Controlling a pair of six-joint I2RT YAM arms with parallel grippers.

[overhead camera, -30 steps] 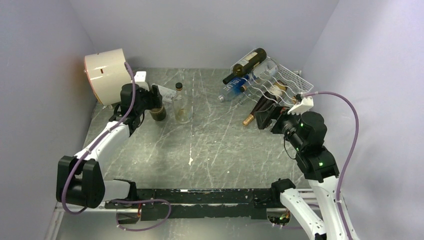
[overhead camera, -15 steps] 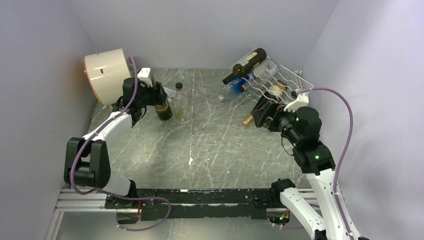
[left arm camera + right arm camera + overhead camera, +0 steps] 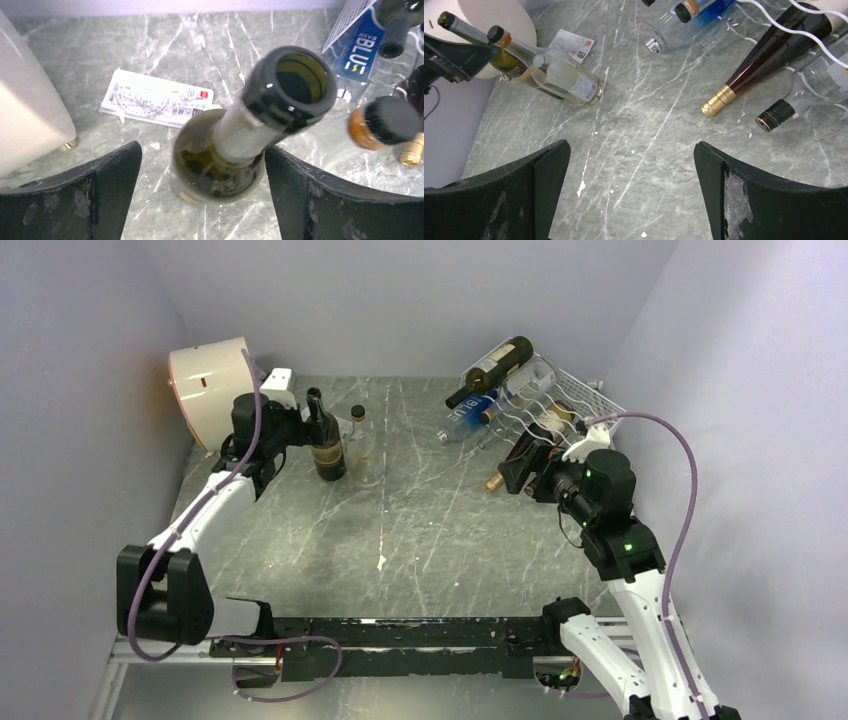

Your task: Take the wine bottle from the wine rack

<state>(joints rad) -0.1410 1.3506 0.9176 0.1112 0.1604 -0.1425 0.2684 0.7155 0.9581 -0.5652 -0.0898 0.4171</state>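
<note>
My right gripper turns and comes outward onto the clear bottle's corked neck (image 3: pixel 498 409) (image 3: pixel 703 4) next, since that neck juts free of the rack's white wires.
The white wire wine rack (image 3: pixel 575 400) stands at the back right with several bottles in its cradles: a dark one on top (image 3: pixel 492 370), a blue-labelled clear one (image 3: pixel 475 418) and a dark red one with a gold cap (image 3: pixel 515 462). A dark green wine bottle (image 3: pixel 325 445) stands upright on the table at the left. My left gripper (image 3: pixel 310 435) is open around it; in the left wrist view the bottle (image 3: pixel 220 165) sits between the spread fingers (image 3: pixel 202 150). My right gripper (image 3: pixel 520 472) is open and empty over bare table (image 3: pixel 631 146), just short of the red bottle (image 3: pixel 764 55).
A cream drum (image 3: pixel 210 385) stands at the back left behind my left arm. A clear bottle with a black cap (image 3: pixel 362 455) stands just right of the green one. A white card (image 3: pixel 157 97) lies on the table behind them. Walls close in on three sides.
The green bottle now stands upright with its neck in plain view, and my left gripper has drawn back a little to the left. My right gripper has shifted slightly left towards the rack.
</note>
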